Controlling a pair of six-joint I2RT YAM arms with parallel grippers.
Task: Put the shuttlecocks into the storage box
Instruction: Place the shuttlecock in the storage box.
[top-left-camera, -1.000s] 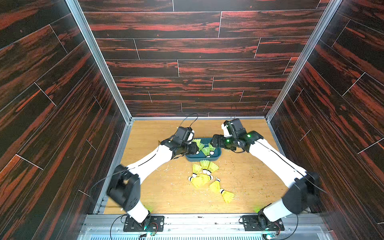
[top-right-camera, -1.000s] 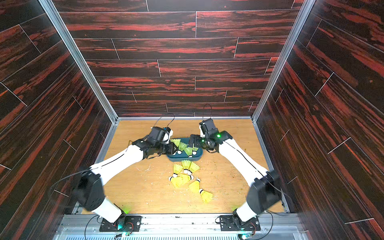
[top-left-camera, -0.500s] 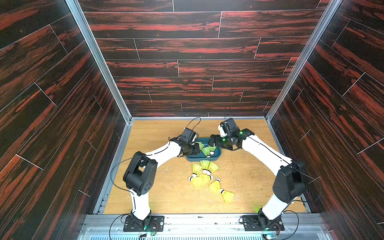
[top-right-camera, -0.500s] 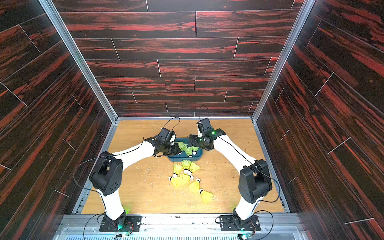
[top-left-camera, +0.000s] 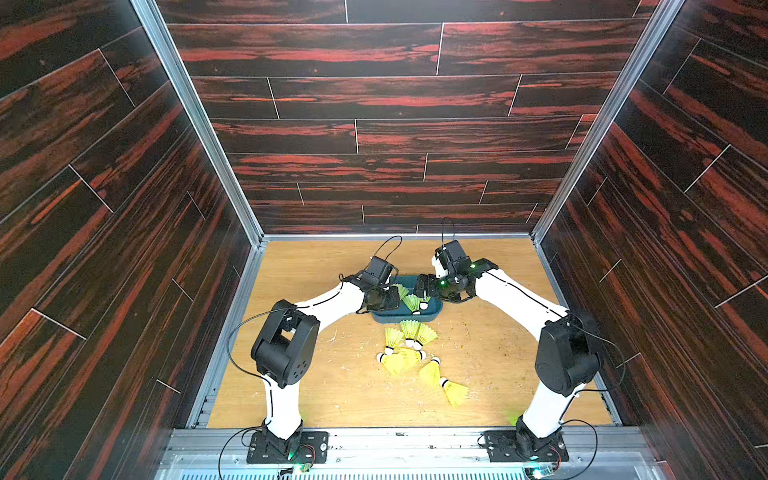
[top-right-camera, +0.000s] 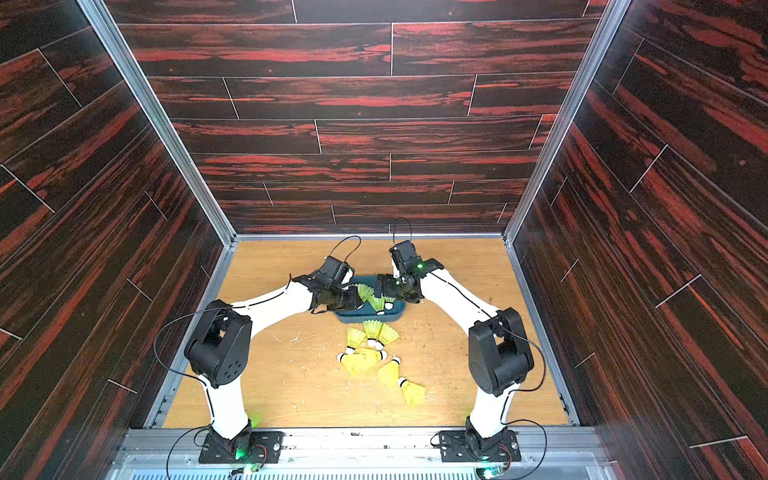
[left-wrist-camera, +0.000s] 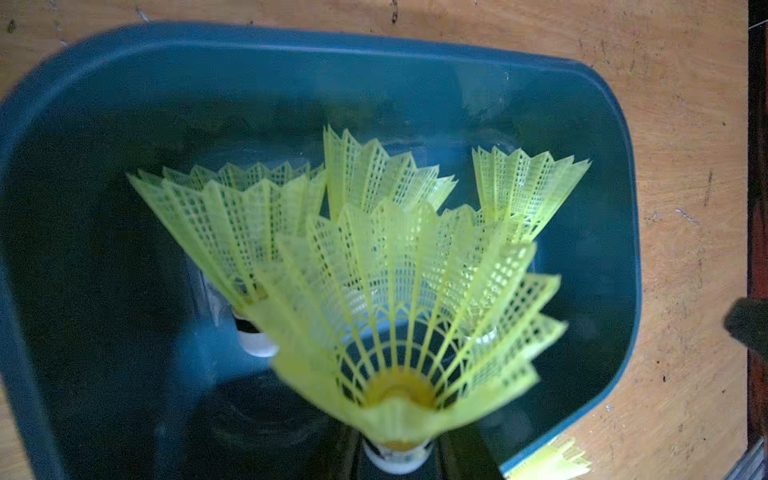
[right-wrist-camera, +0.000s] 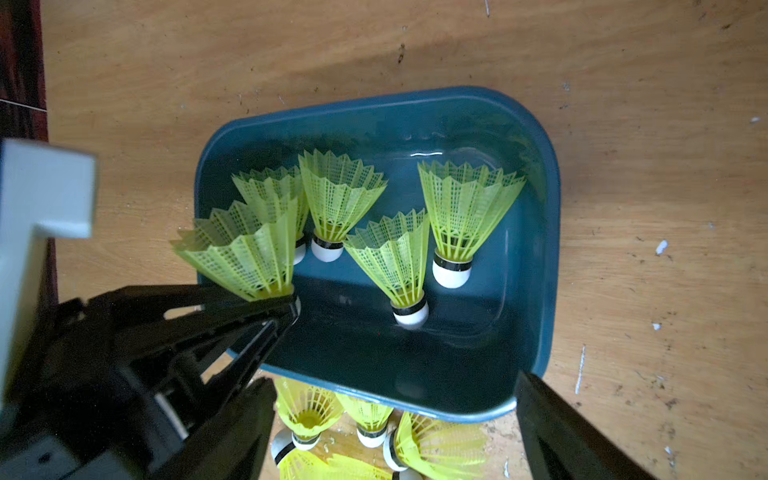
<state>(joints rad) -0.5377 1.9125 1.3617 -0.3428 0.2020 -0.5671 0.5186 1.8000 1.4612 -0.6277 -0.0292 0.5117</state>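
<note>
The robot's left hand is going to go down into the storage box, over its bare near bottom, and let go of the shuttlecock's cork end, because the shuttlecocks inside leave that part of the box empty.
The storage box is a teal tub at mid-table, with several neon yellow-green shuttlecocks lying in it. My left gripper is shut on the cork end of one shuttlecock, holding it over the box's left part. My right gripper stands open above the box's near rim, with nothing between its fingers. Several more shuttlecocks lie loose on the table just in front of the box.
The wooden tabletop is strewn with small pale scraps. Dark wood-patterned walls close in the left, right and back sides. A metal rail with both arm bases runs along the front edge.
The left gripper has carried its shuttlecock to the right, further over the box. Both arms' elbows have risen. The right gripper has stayed open by the box.
</note>
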